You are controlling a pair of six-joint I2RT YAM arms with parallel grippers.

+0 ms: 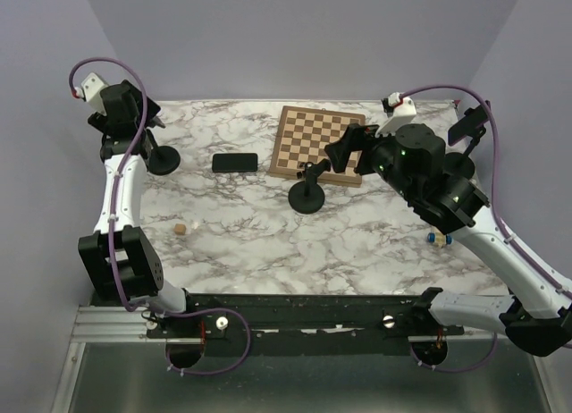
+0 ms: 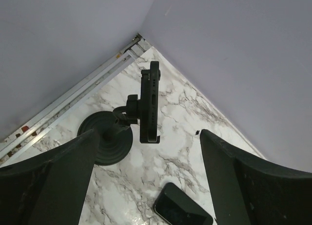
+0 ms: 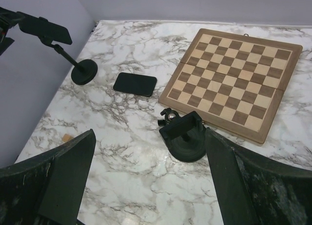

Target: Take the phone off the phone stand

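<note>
My left gripper should next move gently down and outward until the open fingers are on both sides of the phone's upper edge (image 2: 153,117), then close, because that edge is below and slightly outward.
A black phone (image 2: 150,101) is clamped edge-on in the cradle of a black phone stand (image 2: 105,140) at the table's far left. In the right wrist view the same phone (image 3: 46,29) sits tilted atop that stand (image 3: 84,71). My left gripper (image 2: 148,135) hovers above it, open, with its fingers (image 2: 53,178) to either side and touching nothing. In the top view the left gripper (image 1: 143,120) hides the phone above the stand's base (image 1: 163,159). My right gripper (image 3: 150,132) is open and empty over the table's middle.
A second black phone (image 1: 235,162) lies flat on the marble. Another stand (image 1: 308,195) with a small bare cradle stands mid-table beside a wooden chessboard (image 1: 313,143). A small wooden cube (image 1: 180,227) lies at the left. Walls close in behind and to the left.
</note>
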